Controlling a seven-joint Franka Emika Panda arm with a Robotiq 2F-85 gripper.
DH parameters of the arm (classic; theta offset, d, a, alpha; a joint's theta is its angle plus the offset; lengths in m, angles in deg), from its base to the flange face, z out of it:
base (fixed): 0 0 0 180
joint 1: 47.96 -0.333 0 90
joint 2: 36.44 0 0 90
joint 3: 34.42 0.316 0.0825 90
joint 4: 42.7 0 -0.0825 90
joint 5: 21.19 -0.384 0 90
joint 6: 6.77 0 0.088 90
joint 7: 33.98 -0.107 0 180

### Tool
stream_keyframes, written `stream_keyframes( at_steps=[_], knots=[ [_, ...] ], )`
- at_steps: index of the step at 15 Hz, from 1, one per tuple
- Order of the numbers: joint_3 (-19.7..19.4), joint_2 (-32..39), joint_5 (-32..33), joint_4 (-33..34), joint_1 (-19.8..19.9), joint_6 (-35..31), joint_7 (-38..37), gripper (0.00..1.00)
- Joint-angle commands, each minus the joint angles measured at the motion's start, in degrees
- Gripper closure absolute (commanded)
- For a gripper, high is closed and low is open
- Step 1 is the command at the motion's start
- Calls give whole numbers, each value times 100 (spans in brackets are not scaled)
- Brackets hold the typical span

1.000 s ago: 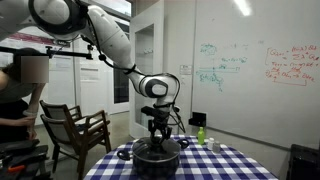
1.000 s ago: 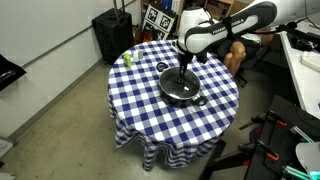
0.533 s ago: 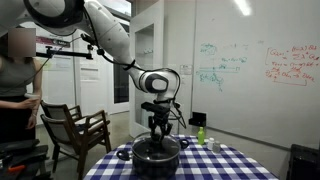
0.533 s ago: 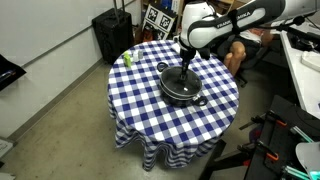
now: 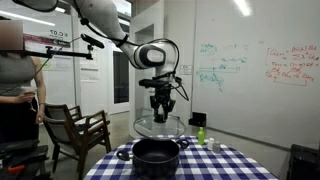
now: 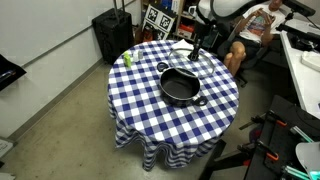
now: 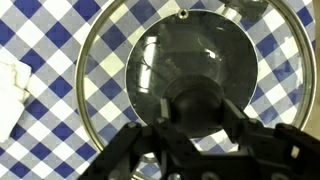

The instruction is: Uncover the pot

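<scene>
My gripper moves sideways off the open pot and down to that empty patch (image 6: 221,86) next and releases the knob, since bare checkered cloth shows beside the pot.
The black pot (image 5: 157,155) stands open on the checkered table, its two side handles showing in an exterior view (image 6: 180,87). My gripper (image 5: 162,103) is shut on the knob of the domed glass lid (image 5: 160,127) and holds it level, well above the pot. In the wrist view the gripper (image 7: 200,112) clamps the dark knob from both sides, and the lid's clear glass (image 7: 160,55) fills most of the frame over the blue-and-white cloth. In an exterior view the gripper (image 6: 199,42) with the lid hangs over the table's far side.
A small green bottle (image 5: 201,133) stands near the table edge (image 6: 127,58). A white cloth (image 7: 12,90) lies on the table (image 6: 150,105). A wooden chair (image 5: 75,130) and a person (image 5: 15,90) are beside the table. A black case (image 6: 112,35) stands on the floor.
The gripper has risen with the lid, lifting it off the pot. The pot is now open and has not moved.
</scene>
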Motion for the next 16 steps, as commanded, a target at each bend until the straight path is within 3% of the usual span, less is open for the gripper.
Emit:
stream_keyframes(
  at_steps=[1, 5, 8, 16],
  knots=[
    [-125, -905, -524, -771, 279, -194, -128, 73],
    [-426, -1317, -1187, -1334, 614, -460, -246, 73],
    [-666, -1265, -1338, -1612, 714, -725, -408, 73],
    [-1137, -481, -706, -1972, 541, -1229, -1669, 73]
  ],
)
